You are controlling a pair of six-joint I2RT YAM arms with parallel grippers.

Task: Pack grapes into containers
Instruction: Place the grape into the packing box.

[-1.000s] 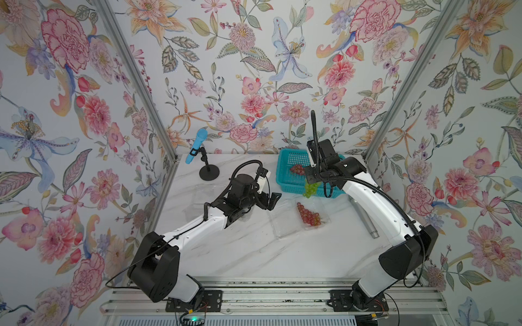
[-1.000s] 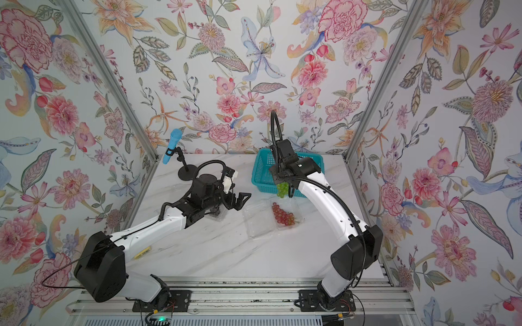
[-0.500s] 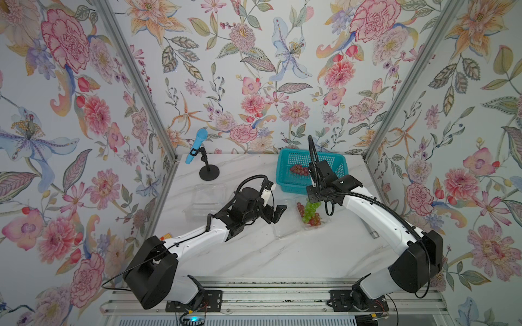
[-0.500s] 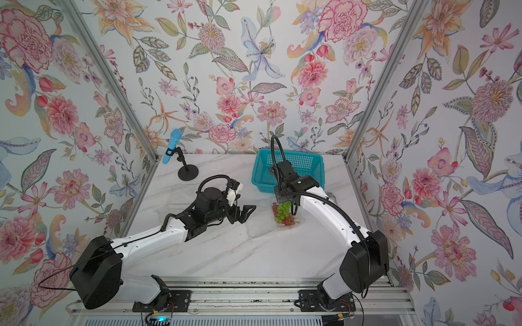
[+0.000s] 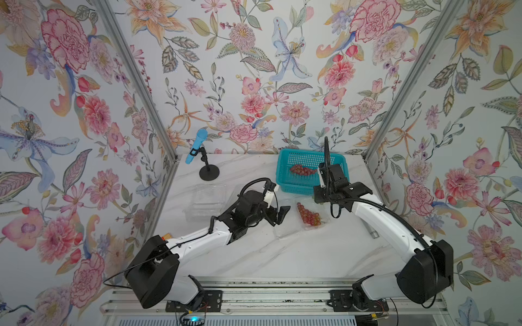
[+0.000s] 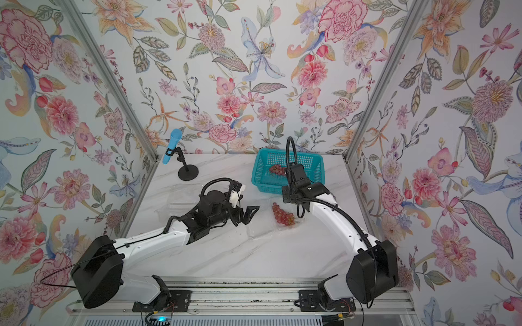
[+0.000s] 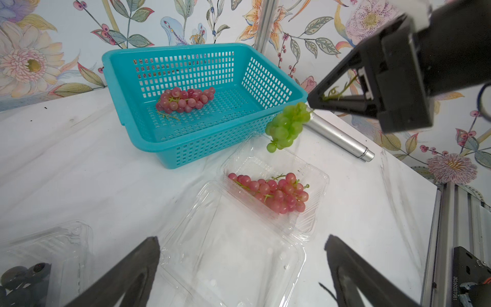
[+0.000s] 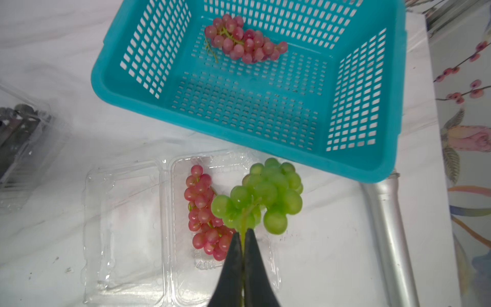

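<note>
The folded lid leaves the tray open, so the robot's right gripper will next move back and down over the red bunch of grapes in the tray and let go of the green bunch's stem there.
An open clear container lies on the marble in front of the teal basket, its lid folded flat beside it. A red bunch of grapes lies in its tray. My right gripper is shut on the stem of a green bunch, which hangs above the tray. In both top views the right wrist hides that bunch. My left gripper is open over the near edge of the lid, holding nothing. Another red bunch lies in the basket.
The teal basket stands at the back right. More clear containers sit at the left, behind the left arm. A silver cylinder lies by the right edge. A blue microphone on a black stand is at the back left.
My right gripper has carried the green bunch from the basket's front edge to above the open container. My left gripper, still open, has moved toward my side of the table and right, toward the lid.
</note>
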